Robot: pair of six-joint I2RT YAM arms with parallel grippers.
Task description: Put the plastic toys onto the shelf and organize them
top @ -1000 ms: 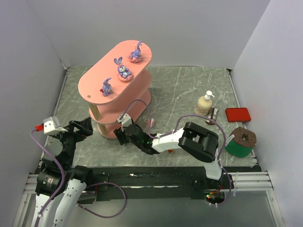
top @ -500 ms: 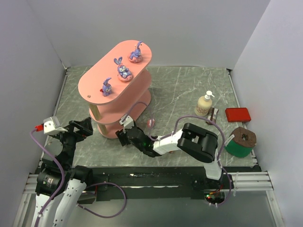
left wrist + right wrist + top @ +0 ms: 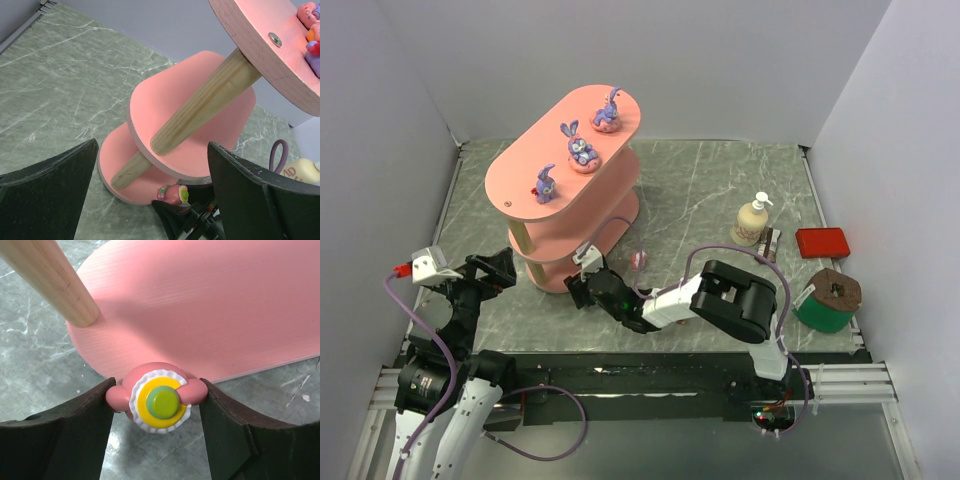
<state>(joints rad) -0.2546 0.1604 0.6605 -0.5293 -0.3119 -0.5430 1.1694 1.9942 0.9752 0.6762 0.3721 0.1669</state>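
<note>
The right gripper moves outward over the board's bare end (image 3: pixel 557 275) (image 3: pixel 140 351) beside the wooden post next and releases the pink toy, which overhangs the bottom board's front edge.
The shelf (image 3: pixel 520 170) stands at the back left with three purple bunnies (image 3: pixel 581 148) on its top board. My right gripper (image 3: pixel 582 285) is shut on a pink toy with a white, yellow and green disc (image 3: pixel 157 400), held at the front rim of the bottom board (image 3: pixel 200 315). The held toy also shows in the left wrist view (image 3: pixel 175 194). Another pink-and-white toy (image 3: pixel 639 260) lies on the table right of the shelf. My left gripper (image 3: pixel 495 268) is open and empty, left of the shelf's foot.
A cream pump bottle (image 3: pixel 752 220), a flat red box (image 3: pixel 821 242) and a green round thing with a brown top (image 3: pixel 830 300) sit at the right. A wooden post (image 3: pixel 55 280) rises just left of the held toy. Grey walls close in the table.
My right arm has barely moved, and the pink-and-white toy on the table was already in view. The left arm has not moved.
</note>
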